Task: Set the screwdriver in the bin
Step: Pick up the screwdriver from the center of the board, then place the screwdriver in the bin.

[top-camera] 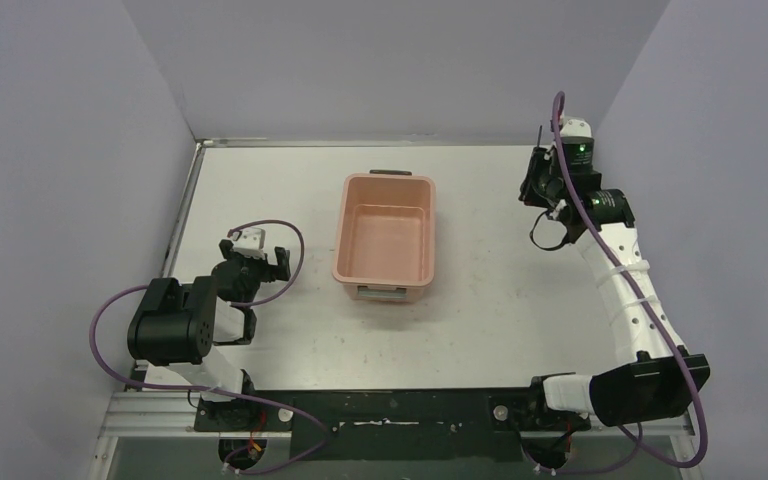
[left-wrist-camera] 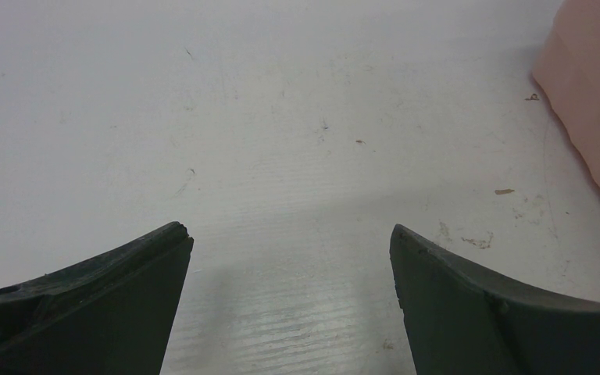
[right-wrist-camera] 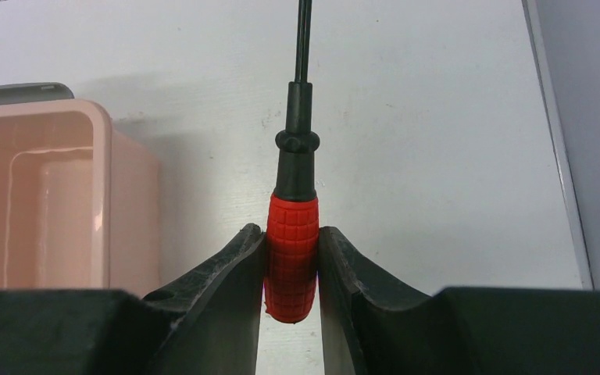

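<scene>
The bin's bare bottom is below my right gripper and to its left in the top view, so my right gripper should swing over, lower in and let go of the screwdriver (right-wrist-camera: 293, 258).
The salmon-pink bin (top-camera: 385, 240) stands empty at the table's middle, its dark handle at the far end. My right gripper (right-wrist-camera: 291, 242) is shut on the red handle of the screwdriver (right-wrist-camera: 293, 258), whose black shaft points away from the camera. In the top view this gripper (top-camera: 543, 190) is raised to the right of the bin; the screwdriver's shaft shows there. The bin's corner (right-wrist-camera: 47, 195) shows at the left of the right wrist view. My left gripper (left-wrist-camera: 291, 238) is open and empty over bare table, left of the bin (left-wrist-camera: 594, 94). In the top view it (top-camera: 260, 262) is low at the left.
The white table (top-camera: 480, 330) is walled by pale panels at the back and both sides. A metal rail (top-camera: 185, 200) runs along its left edge. Purple cables loop round both arms.
</scene>
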### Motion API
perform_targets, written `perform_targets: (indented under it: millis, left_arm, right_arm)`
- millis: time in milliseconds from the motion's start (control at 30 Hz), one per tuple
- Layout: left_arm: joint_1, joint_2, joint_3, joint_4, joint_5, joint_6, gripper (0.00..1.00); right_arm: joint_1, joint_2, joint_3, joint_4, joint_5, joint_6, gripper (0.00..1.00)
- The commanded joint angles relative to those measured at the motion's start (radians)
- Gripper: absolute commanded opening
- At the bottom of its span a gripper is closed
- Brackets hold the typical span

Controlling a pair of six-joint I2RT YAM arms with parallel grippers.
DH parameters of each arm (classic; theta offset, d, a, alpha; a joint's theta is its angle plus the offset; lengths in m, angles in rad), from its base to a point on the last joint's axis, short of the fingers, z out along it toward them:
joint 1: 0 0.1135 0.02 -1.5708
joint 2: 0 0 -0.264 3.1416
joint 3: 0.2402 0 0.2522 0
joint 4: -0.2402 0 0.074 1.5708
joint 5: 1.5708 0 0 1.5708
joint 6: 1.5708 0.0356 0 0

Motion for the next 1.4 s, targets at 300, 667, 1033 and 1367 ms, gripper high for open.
perform_targets:
  millis: [300,667,1033,1367]
  left_arm:
    - [-0.001,-0.008,0.013,0.042,0.006,0.004,0.97]
    - [-0.001,-0.008,0.012,0.043,0.006,0.003,0.97]
    - [-0.001,-0.008,0.013,0.042,0.006,0.003,0.97]
    - [-0.001,-0.008,0.013,0.042,0.006,0.004,0.97]
  right_arm:
    - [0.153,-0.001,0.033,-0.042,-0.047,0.103,0.10]
    - [0.380,0.068,0.025,0.041,-0.006,0.272,0.07]
    - [0.594,0.208,0.134,0.085,0.100,0.333,0.07]
    - [0.636,0.295,0.104,0.152,0.117,0.350,0.09]
